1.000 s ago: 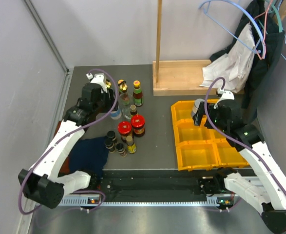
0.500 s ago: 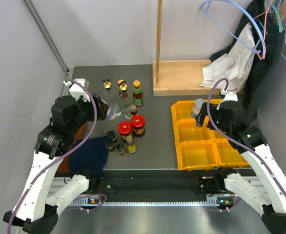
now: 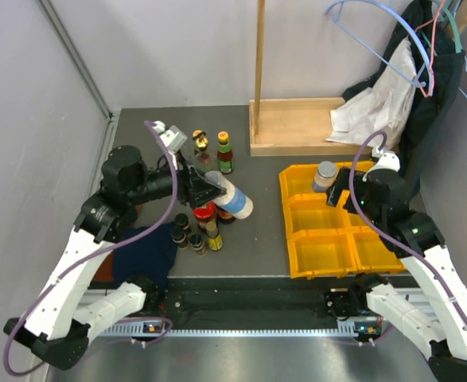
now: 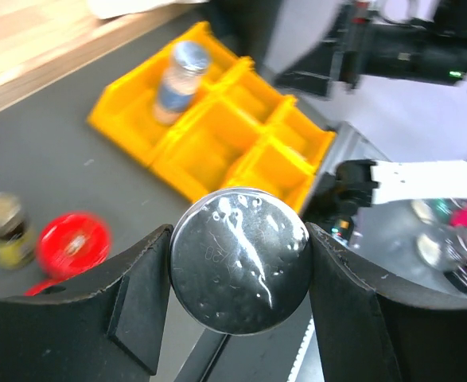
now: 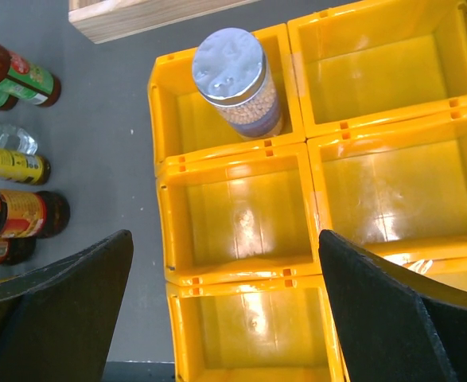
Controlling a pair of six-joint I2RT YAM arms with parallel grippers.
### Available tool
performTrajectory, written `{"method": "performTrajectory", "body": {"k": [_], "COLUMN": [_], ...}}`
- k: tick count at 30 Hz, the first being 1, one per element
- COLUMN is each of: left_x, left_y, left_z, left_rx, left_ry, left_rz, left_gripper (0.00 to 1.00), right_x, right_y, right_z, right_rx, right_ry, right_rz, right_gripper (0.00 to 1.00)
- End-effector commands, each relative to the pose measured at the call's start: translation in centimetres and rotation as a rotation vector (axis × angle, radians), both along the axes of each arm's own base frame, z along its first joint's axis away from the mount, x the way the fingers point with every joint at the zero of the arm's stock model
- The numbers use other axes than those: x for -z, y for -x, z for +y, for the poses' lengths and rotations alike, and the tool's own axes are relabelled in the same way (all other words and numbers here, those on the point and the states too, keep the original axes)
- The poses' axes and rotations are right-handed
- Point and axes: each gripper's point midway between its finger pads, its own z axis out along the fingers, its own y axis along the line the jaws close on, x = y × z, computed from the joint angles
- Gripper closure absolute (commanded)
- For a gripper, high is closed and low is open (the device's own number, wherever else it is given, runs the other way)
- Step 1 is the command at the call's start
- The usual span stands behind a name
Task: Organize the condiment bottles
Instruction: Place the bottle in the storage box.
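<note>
A matching silver-lidded jar leaves its compartment half free. My left gripper swings over the empty space beside it next, tilts downward, lowers and releases.
My left gripper (image 3: 211, 189) is shut on a silver-lidded pale jar (image 3: 235, 199), held on its side above the bottle cluster. In the left wrist view its silver lid (image 4: 239, 259) fills the space between both fingers. Below stand a red-lidded jar (image 3: 204, 212), small dark bottles (image 3: 184, 223), a gold-stoppered bottle (image 3: 200, 139) and a yellow-capped bottle (image 3: 223, 151). Another silver-lidded jar (image 5: 237, 79) stands upright in the far-left compartment of the yellow bin (image 3: 322, 253). My right gripper (image 5: 225, 235) hangs open over the bin's middle compartments, holding nothing.
A wooden stand (image 3: 297, 126) sits behind the bin. A dark blue cloth (image 3: 149, 253) lies at the near left. Clothes and hangers (image 3: 412, 79) crowd the back right corner. Grey walls close the left and back sides.
My left arm has lifted the pale jar off the table at the cluster's left and swung it right, tipping it sideways. My right gripper has drawn back from the jar in the bin.
</note>
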Motion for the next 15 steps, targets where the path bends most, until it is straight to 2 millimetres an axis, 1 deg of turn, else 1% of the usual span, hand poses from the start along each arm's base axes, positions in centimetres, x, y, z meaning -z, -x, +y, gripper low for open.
{"method": "performTrajectory", "body": {"k": [1, 2, 3, 4, 5, 6, 7, 8, 9, 10, 11, 12, 13, 15], "left_x": [-3.5, -2.8, -2.5, -2.2, -1.2, -1.1, -0.8, 0.2, 0.3, 1.1, 1.5, 1.8, 2.3, 2.8], "left_y": [-0.4, -1.3, -1.7, -1.4, -2.9, -3.3, -3.2, -4.7, -5.2, -6.0, -6.7, -7.9, -8.9, -10.8], "left_z": [-4.1, -5.2, -5.9, -7.1, -8.1, -8.9, -10.0, -11.1, -11.9, -13.4, -14.0, -14.4, -15.7, -16.4], "left_rx": [0.096, 0.095, 0.088, 0.107, 0.070, 0.066, 0.077, 0.045, 0.041, 0.043, 0.028, -0.012, -0.018, -0.084], "left_ry": [0.104, 0.093, 0.084, 0.078, 0.055, 0.054, 0.048, 0.023, 0.019, -0.002, -0.013, -0.031, -0.048, -0.070], "left_rz": [-0.132, -0.120, -0.118, -0.115, -0.098, -0.107, -0.104, -0.090, -0.102, -0.090, -0.091, -0.101, -0.097, -0.104], "left_gripper": [1.00, 1.00, 1.00, 1.00, 1.00, 1.00, 1.00, 1.00, 1.00, 1.00, 1.00, 1.00, 1.00, 1.00], "right_x": [-2.5, -2.6, -2.7, -2.9, -3.0, -3.0, -3.1, -3.4, -3.4, -3.4, -3.7, -3.8, -3.8, -3.9], "right_y": [-0.2, -0.2, -0.1, 0.0, 0.0, 0.2, 0.2, 0.4, 0.5, 0.7, 0.9, 1.0, 1.2, 1.7], "right_z": [-1.3, -1.4, -1.6, -2.0, -2.1, -2.2, -2.3, -2.4, -2.7, -3.0, -3.2, -3.4, -3.5, -3.6], "right_rx": [0.078, 0.088, 0.095, 0.117, 0.123, 0.129, 0.140, 0.142, 0.151, 0.166, 0.175, 0.179, 0.182, 0.183], "right_ry": [-0.013, -0.013, -0.011, -0.012, -0.015, -0.017, -0.022, -0.025, -0.023, -0.019, -0.020, -0.019, -0.018, -0.027], "right_rz": [-0.065, -0.068, -0.068, -0.077, -0.082, -0.083, -0.088, -0.098, -0.101, -0.103, -0.114, -0.118, -0.118, -0.126], "right_gripper": [0.01, 0.01, 0.01, 0.01, 0.01, 0.01, 0.01, 0.01, 0.01, 0.01, 0.01, 0.01, 0.01, 0.01]}}
